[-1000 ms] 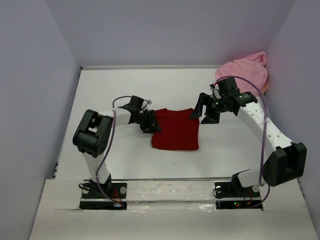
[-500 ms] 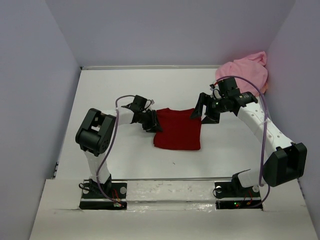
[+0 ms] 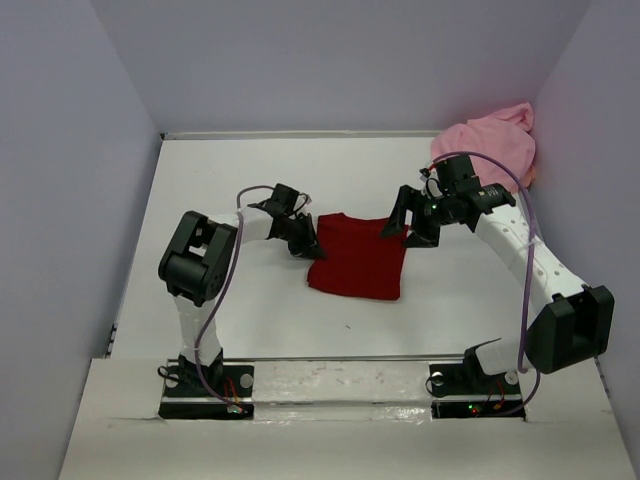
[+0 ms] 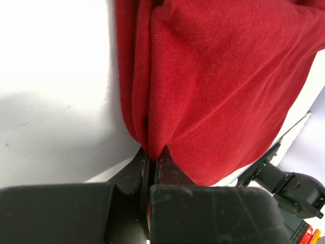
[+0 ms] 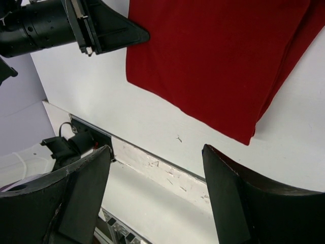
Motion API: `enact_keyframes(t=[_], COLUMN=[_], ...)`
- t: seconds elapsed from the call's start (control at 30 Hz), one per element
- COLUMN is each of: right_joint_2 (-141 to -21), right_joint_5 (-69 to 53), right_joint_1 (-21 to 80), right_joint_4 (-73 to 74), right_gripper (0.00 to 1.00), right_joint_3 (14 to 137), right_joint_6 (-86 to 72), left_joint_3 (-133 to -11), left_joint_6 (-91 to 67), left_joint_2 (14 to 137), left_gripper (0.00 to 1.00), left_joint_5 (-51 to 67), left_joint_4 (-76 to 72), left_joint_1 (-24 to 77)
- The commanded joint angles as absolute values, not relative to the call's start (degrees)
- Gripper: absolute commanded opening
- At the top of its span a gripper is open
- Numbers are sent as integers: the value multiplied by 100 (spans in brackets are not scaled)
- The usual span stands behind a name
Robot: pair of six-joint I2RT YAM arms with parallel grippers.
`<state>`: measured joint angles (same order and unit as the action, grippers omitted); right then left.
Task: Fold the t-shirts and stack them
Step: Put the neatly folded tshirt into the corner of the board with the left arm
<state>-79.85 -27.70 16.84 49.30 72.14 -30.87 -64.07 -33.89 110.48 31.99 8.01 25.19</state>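
Note:
The bare far table corner [image 3: 188, 166] is outward of my left gripper, to its left in the top view. I need to drag the red shirt there and let go of it.
The dark red t-shirt [image 3: 358, 260] lies folded into a rough square in the middle of the white table. My left gripper [image 3: 308, 245] is shut on its left edge; the left wrist view shows the red cloth [image 4: 213, 81] pinched and bunched between the closed fingers. My right gripper [image 3: 408, 228] hovers wide open over the shirt's far right corner, holding nothing; the right wrist view shows the red shirt [image 5: 213, 56] lying beyond its spread fingers. The light pink t-shirt [image 3: 488, 145] sits crumpled in the far right corner.
Grey walls close the table [image 3: 240, 180] in on the left, back and right. A metal rail [image 3: 340, 360] runs along the near edge by the arm bases. The left arm's gripper [image 5: 101, 30] shows in the right wrist view.
The left gripper has closed on the red shirt's left edge and moved slightly right and away, dragging the shirt a little to the right. The right arm has stayed still.

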Motion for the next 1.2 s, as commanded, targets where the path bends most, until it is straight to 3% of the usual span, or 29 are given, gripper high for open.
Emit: enact_keyframes(t=[0.0,0.73,1.17], right_joint_2=[-7761,-7638,-7638], right_joint_5=[-2733,-2830,-2962], right_joint_1=[1644,1591,1591], right_joint_4=[4834,4834,4843], right_gripper=[78,78,78], right_joint_3=[7146,7014,6970], right_joint_6=[-3085,-3155,-3120], left_joint_3=[-6520,-9929,-11601], left_joint_6=[-3217,-2365,-1907], left_joint_2=[11461,12857,13456], left_gripper=[0,0,0], left_joint_5=[2224,1723,739], left_joint_4=[1230,3461,4614], left_joint_1=[2321,765,-173])
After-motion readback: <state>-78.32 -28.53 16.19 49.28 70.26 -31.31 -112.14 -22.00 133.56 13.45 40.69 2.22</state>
